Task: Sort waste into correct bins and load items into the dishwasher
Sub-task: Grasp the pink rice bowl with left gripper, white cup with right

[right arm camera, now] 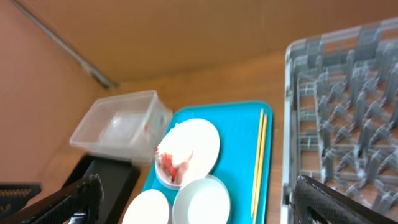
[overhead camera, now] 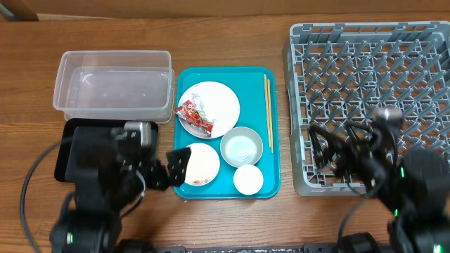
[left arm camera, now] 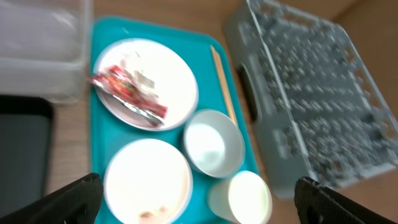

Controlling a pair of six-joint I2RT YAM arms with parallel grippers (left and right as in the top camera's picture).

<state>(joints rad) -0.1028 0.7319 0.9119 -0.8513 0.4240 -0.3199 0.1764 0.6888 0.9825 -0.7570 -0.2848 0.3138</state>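
The cup's opening faces up, so my left gripper needs to cross over the pink rice bowl next and lower onto the cup's rim on the rice bowl's side [overhead camera: 235, 179] [left arm camera: 230, 197].
On the teal tray [overhead camera: 271, 151], a large white plate [overhead camera: 218, 102] holds the red snack wrapper [overhead camera: 194, 117] and a white tissue [overhead camera: 202, 105]. A smaller plate [overhead camera: 202, 165] with a few blurred food bits, a bowl [overhead camera: 241, 147], a small cup [overhead camera: 248, 179] and chopsticks [overhead camera: 268, 109] are also on it. My left gripper [overhead camera: 172, 167] is open at the smaller plate's left edge. In the left wrist view its jaws [left arm camera: 199, 205] frame the smaller plate [left arm camera: 148, 180] and the cup [left arm camera: 245, 198]. My right gripper [overhead camera: 329, 153] is open and empty over the grey dish rack's [overhead camera: 373, 77] front left corner, and its jaws show in the right wrist view [right arm camera: 199, 205].
The clear plastic tub [overhead camera: 112, 88] stands left of the teal tray. The black tray [overhead camera: 65, 151] lies in front of the tub, partly under my left arm. The table's wooden surface shows all around.
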